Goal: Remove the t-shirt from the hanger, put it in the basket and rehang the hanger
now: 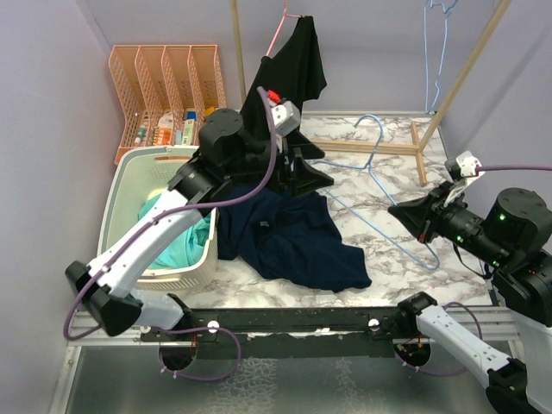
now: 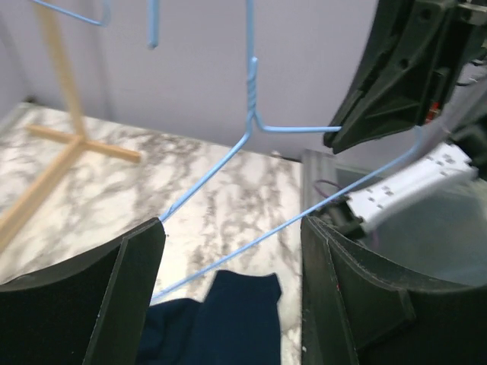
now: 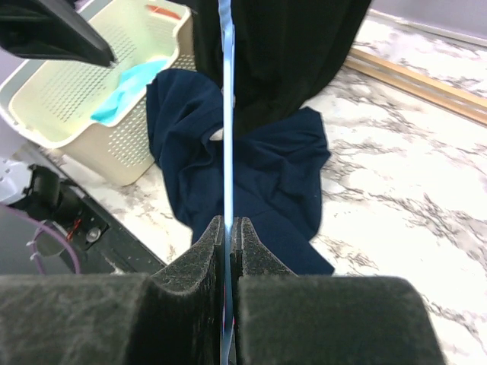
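Observation:
My right gripper carries the bare hanger up and outward beside the other blue hanger next and releases it, as that other one hangs outward of my gripper and above it.
A navy t-shirt [image 1: 293, 237] [image 3: 266, 175] [image 2: 221, 319] lies crumpled on the marble table, free of any hanger. The blue wire hanger [image 1: 371, 164] [image 2: 251, 114] [image 3: 226, 114] is held bare to its right, wholly up in the air. My right gripper [image 1: 395, 211] [image 3: 230, 228] is shut on the hanger's wire, which runs straight up between its pads. Just above the navy shirt's far edge hovers my left gripper [image 1: 306, 177] [image 2: 232, 289], open, with nothing between its fingers. Behind it, a black t-shirt [image 1: 293, 65] [image 3: 281, 53] hangs on a pink hanger [image 1: 278, 30].
A cream laundry basket [image 1: 121, 207] [image 3: 46, 99] with teal cloth inside stands at the left. Behind it is a peach file rack [image 1: 164, 78]. The wooden clothes rack's base [image 1: 414, 147] crosses the back right, with another blue hanger [image 1: 435, 43] hanging above.

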You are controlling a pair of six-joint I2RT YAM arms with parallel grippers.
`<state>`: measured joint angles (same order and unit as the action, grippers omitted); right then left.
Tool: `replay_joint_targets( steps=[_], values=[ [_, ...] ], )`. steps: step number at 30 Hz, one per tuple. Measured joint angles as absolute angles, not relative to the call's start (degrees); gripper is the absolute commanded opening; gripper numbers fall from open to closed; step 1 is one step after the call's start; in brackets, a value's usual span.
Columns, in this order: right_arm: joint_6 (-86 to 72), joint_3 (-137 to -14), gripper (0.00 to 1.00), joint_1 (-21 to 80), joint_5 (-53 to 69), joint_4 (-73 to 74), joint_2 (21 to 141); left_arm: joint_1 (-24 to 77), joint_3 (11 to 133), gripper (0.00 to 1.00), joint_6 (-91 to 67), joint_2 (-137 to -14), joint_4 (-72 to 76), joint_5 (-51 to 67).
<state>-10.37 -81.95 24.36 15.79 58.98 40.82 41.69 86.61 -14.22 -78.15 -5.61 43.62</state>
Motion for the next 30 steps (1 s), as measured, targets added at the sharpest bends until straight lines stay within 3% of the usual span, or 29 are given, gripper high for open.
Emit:
replay_joint_targets(
  steps=[7,12,23,30],
  values=[
    [-13.6,-82.0,0.01,24.4,3.7,58.1,42.4,41.7,72.5,0.73,-12.0,-62.3,-5.5,28.0],
    [-15.0,-81.8,0.01,24.4,-3.5,52.1,49.7,41.7,64.9,0.73,-11.7,-55.9,-5.2,21.8],
    [-14.7,-87.7,0.01,24.4,-18.9,35.0,70.3,41.7,57.8,0.72,-11.4,-49.7,-6.2,17.0],
    [-11.2,-91.0,0.01,24.3,-26.4,21.6,72.5,41.7,54.7,0.72,-11.1,-47.7,-6.3,16.2]
  ],
)
